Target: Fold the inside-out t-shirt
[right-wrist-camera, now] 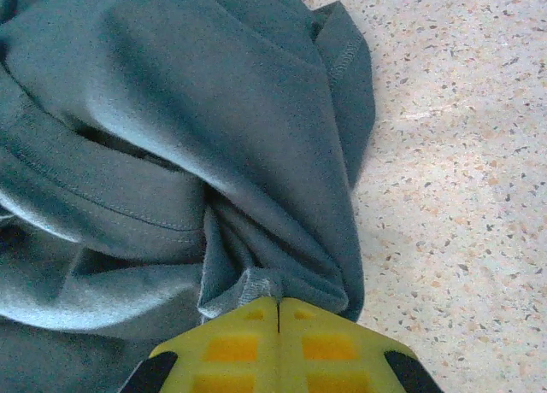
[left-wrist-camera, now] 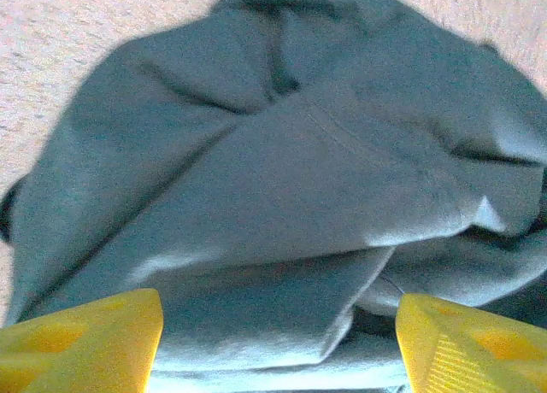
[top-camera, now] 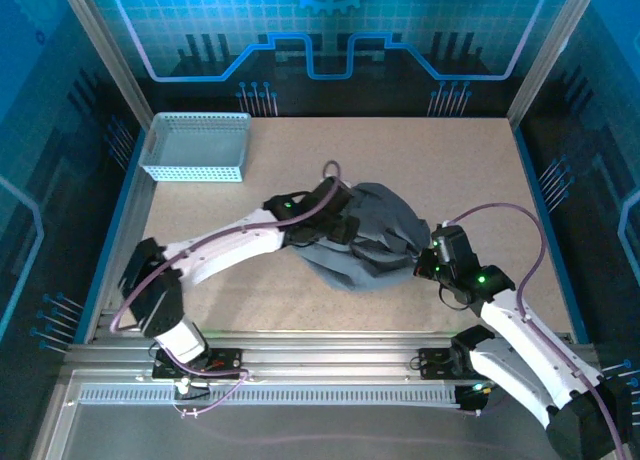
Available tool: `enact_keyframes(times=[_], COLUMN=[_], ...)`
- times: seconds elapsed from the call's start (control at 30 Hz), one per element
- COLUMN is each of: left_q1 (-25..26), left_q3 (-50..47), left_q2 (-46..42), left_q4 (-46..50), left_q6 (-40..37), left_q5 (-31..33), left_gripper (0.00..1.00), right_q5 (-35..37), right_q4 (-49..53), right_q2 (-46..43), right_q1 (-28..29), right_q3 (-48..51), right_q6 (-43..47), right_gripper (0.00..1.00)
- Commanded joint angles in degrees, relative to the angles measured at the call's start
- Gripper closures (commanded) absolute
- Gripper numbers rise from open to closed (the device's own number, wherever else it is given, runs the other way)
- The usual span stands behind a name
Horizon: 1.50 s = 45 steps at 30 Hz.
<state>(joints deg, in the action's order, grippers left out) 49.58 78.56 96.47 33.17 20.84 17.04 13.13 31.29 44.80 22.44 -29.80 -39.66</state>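
The left gripper turns and lowers onto the bunched fold next, as the heap's end opposite my right gripper lies below the left gripper.
The inside-out t-shirt lies crumpled in a dark grey heap at the middle of the table. My left gripper sits over the heap's left side, open. In the left wrist view its yellow fingers stand wide apart at the bottom corners, with folds of the t-shirt lying between and beyond them, nothing pinched. My right gripper is at the heap's right edge. In the right wrist view it is shut on a bunched hem of the t-shirt, the cloth gathered into pleats at its tips.
A light blue mesh basket stands at the back left of the table. Bare speckled tabletop surrounds the heap on all sides. Blue walls with a metal frame enclose the table.
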Motion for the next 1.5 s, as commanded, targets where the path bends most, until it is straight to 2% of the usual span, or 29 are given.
enact_keyframes(times=[0.0, 0.13, 0.23, 0.3, 0.4, 0.47, 0.57, 0.73, 0.87, 0.97, 1.2, 1.3, 1.47], left_q1=[2.3, 3.34, 3.11, 2.68, 1.62, 0.75, -0.39, -4.58, -8.49, -10.19, -10.47, -10.46, -10.39], left_q3=[4.1, 8.42, 9.52, 10.32, 11.6, 11.33, 8.59, -0.76, -7.27, -13.27, -28.42, -36.32, -48.23], left_q2=[6.85, 12.06, 13.95, 14.9, 15.05, 13.26, 6.46, -11.05, -18.13, -21.26, -26.52, -29.06, -35.49], left_q4=[5.51, 8.23, 8.43, 8.31, 8.7, 8.01, 3.91, -7.32, -11.96, -14.96, -19.72, -21.93, -24.16], left_q6=[-2.83, -5.6, -5.48, -5.31, -3.78, -3.04, -3.59, -2.45, -0.77, -0.72, -0.17, 1.2, 4.52], left_q5=[5.01, 8.66, 10.74, 11.17, 12.62, 11.58, 5.68, -10.53, -19.57, -22.3, -22.51, -23.51, -22.95], left_gripper=[0.25, 0.27, 0.36, 0.5, 0.83, 1.0, 1.0, 1.0, 1.0, 1.0, 1.0, 1.0, 1.0], right_q5=[-0.85, -0.6, -0.17, -0.44, -0.17, 0.48, 2.31, 1.04, -0.53, -1.34, -7.63, -9.08, -6.38], right_q4=[-1.64, -1.85, -2.01, -2.37, -2.63, -3.07, -1.87, -2.7, -2.84, -1.64, -1.65, -2.94, -7.12], right_q2=[-0.32, -0.06, 0.12, 0.23, 0.62, 1.48, 4.06, 3.6, 3.41, 2.74, 1.95, 5.95, 16.12], right_q1=[-0.46, -0.46, -0.46, -0.46, -0.46, -0.53, -0.73, -0.77, -0.59, -0.45, 0.27, 2.25, 8.37], right_q3=[-0.51, -0.61, -0.44, -0.18, 0.43, 1.19, 0.93, 1.02, 0.27, -1.64, -8.74, -11.42, -14.96], right_q6=[-0.64, -0.41, -0.45, -0.48, -0.13, 0.42, 1.01, 2.26, 4.32, 6.34, 11.43, 12.82, 13.3], right_gripper=[1.0, 1.0, 1.0, 1.0, 1.0, 1.0, 1.0, 1.0, 0.97, 0.87, 0.47, 0.38, 0.35])
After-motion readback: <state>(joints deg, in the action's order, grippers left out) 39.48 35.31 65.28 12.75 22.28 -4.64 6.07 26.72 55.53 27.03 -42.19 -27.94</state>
